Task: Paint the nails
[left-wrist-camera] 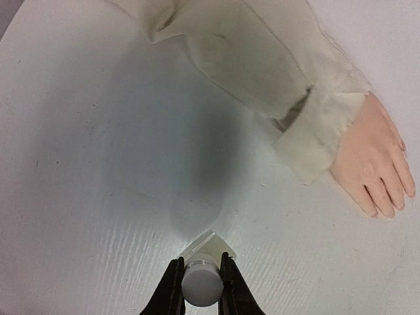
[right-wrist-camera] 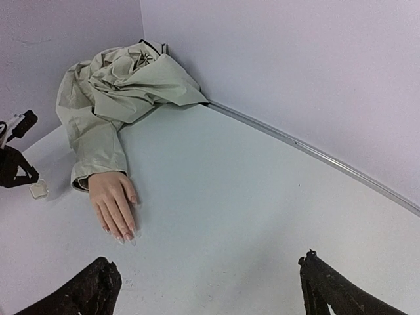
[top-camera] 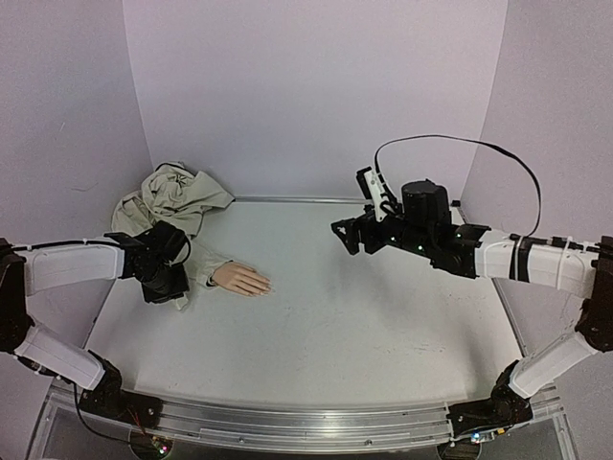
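The robot will next lower the bottle [left-wrist-camera: 201,279] in its left gripper until it stands on the bare tabletop [left-wrist-camera: 176,187] beside the sleeve below, clear of the hand, and let go of the cap.
A peach mannequin hand [top-camera: 241,279] lies flat on the white table, fingers pointing right, its wrist in a beige fabric sleeve [top-camera: 204,265]. Its nails [right-wrist-camera: 125,237] show at the fingertips in the right wrist view; the hand also shows in the left wrist view [left-wrist-camera: 375,165]. My left gripper [left-wrist-camera: 201,281] is shut on the round cap of a small white bottle [left-wrist-camera: 201,279], just left of the sleeve; it shows in the top view [top-camera: 165,281]. My right gripper [right-wrist-camera: 207,285] is open and empty, held above the table right of the hand; it shows in the top view [top-camera: 347,235].
A crumpled beige garment [top-camera: 170,196] lies in the back left corner, joined to the sleeve. Purple walls enclose the table on three sides. A metal strip [right-wrist-camera: 308,151] runs along the back edge. A black cable [top-camera: 460,144] loops over the right arm.
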